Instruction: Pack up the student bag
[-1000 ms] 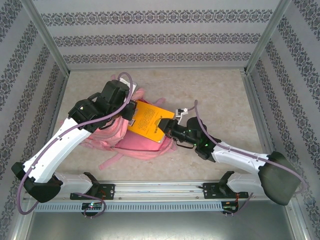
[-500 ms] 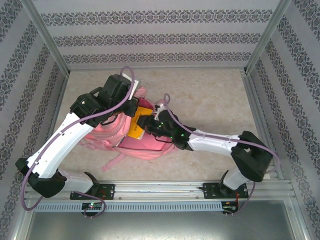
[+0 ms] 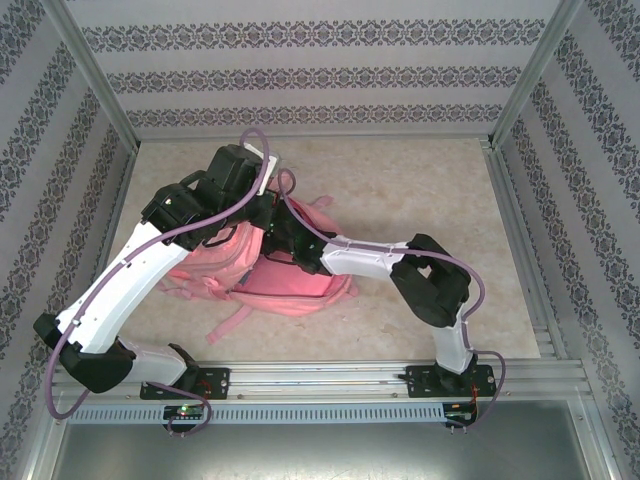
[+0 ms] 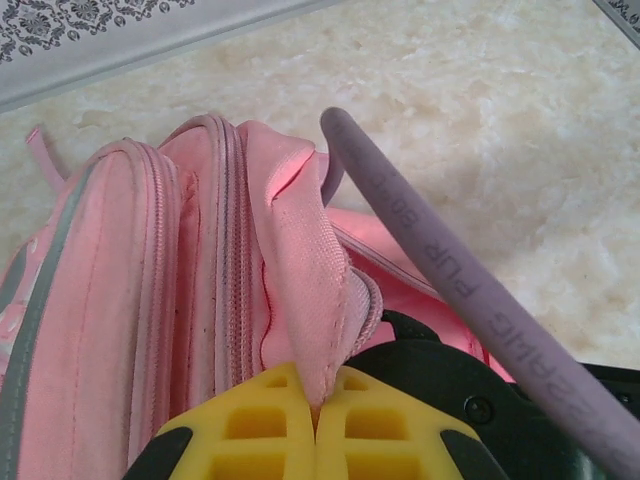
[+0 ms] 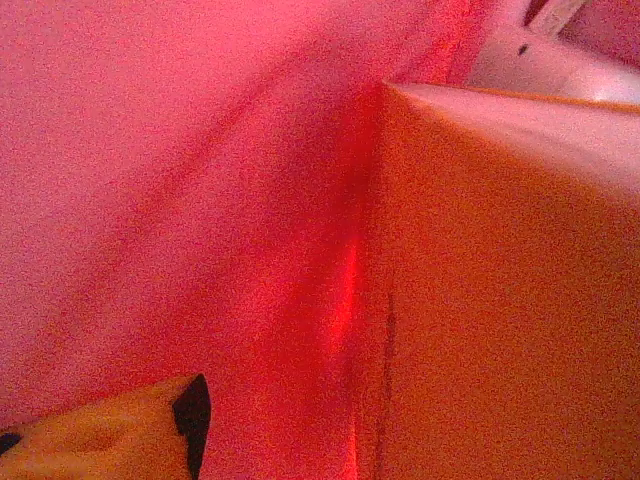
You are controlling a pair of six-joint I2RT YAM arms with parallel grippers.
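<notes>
The bag's opening [image 3: 290, 281] [image 4: 400, 278] still gapes, so next I should carry the pink flap fold across and down over it with my left gripper.
The pink student bag [image 3: 285, 285] lies on its side in the middle of the floor. My left gripper [image 4: 316, 400] is shut on a fold of the bag's pink opening flap [image 4: 300, 260] and holds it up beside the zip. From the right, my right arm [image 3: 360, 258] reaches into the bag's mouth, so its gripper is buried under the fabric. Inside, in the right wrist view, an orange book [image 5: 500, 280] fills the right side against the red-lit lining of the student bag [image 5: 180, 180]. One right fingertip [image 5: 100, 435] shows at bottom left; its grip is unclear.
A purple cable [image 4: 460, 290] of the right arm crosses the left wrist view over the bag. Pink straps [image 3: 225, 322] trail toward the near rail. Patterned walls enclose the beige floor [image 3: 420, 180], with free room at the back and right.
My right arm has pushed the orange book leftward into the bag; the book no longer shows from above. The left gripper has kept its hold on the flap.
</notes>
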